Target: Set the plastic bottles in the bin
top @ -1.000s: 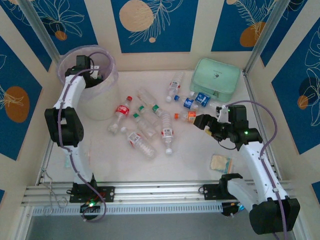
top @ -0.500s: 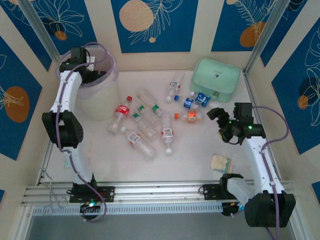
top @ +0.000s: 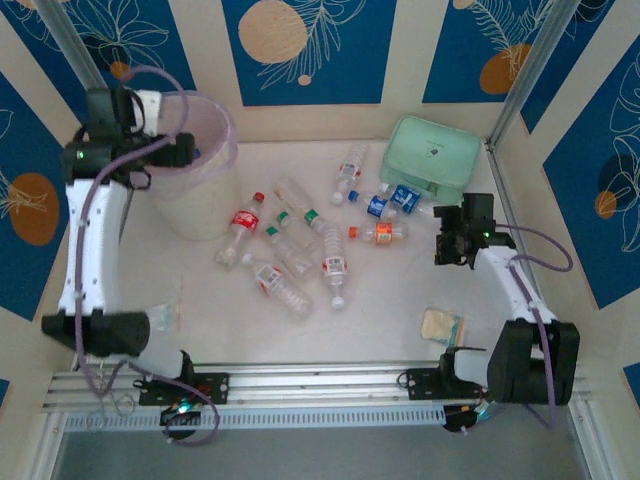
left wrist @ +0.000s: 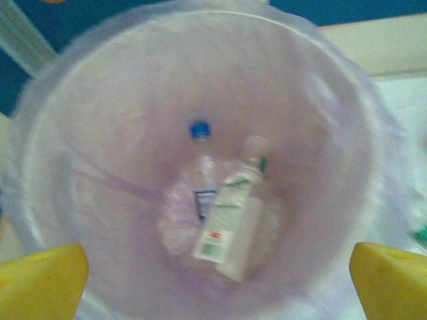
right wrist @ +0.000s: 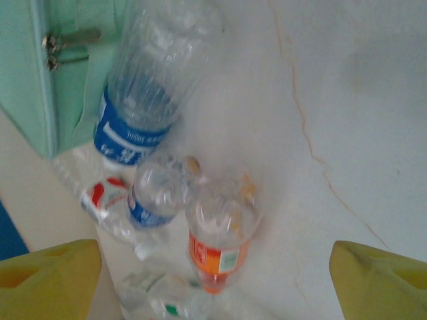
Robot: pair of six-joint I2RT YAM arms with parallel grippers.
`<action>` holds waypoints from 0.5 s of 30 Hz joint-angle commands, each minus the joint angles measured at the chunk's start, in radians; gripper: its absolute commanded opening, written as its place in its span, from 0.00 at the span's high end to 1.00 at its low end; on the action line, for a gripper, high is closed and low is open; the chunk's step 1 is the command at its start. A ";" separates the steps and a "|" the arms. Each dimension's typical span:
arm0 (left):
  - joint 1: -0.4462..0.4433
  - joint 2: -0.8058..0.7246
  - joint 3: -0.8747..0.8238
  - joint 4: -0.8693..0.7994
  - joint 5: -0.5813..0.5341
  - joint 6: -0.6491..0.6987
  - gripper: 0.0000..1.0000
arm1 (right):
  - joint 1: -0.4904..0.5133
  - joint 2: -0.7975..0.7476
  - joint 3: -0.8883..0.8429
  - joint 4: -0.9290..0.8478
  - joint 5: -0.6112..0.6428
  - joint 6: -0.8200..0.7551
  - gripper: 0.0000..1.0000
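Observation:
I will lower my right gripper outward next, onto the clear base of the blue-labelled bottle (top: 426, 207) by the zip case, because that end of the bottle is below and outward of it.
The pink-lilac bin (top: 200, 190) stands at the back left. My left gripper (top: 183, 152) hovers open at its rim. In the left wrist view the bin's lined wall (left wrist: 87, 133) surrounds two bottles on its bottom, one blue-capped (left wrist: 200, 167) and one with a pale green label (left wrist: 230, 223); the left gripper (left wrist: 217, 280) holds nothing. Several plastic bottles lie mid-table, among them a red-labelled one (top: 241, 224) and an orange-labelled one (top: 380, 233). My right gripper (top: 447, 246) is open, just right of them. The right gripper (right wrist: 217, 280) faces the orange-labelled bottle (right wrist: 220, 243) and a blue-labelled bottle (right wrist: 143, 107).
A mint-green zip case (top: 432, 158) sits at the back right, touching the blue-labelled bottles; its zip pull (right wrist: 63, 47) shows in the right wrist view. A flat beige packet (top: 441, 325) lies near the right arm's base. Patterned walls close three sides.
The left arm has swung back and to the left, lifting its gripper from inside the bin to above its rim. The right gripper has pulled back to the right, away from the bottles.

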 commanded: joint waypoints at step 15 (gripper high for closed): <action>-0.547 -0.422 -0.694 0.279 0.076 -0.236 0.00 | 0.013 0.521 0.368 0.037 0.091 0.062 0.01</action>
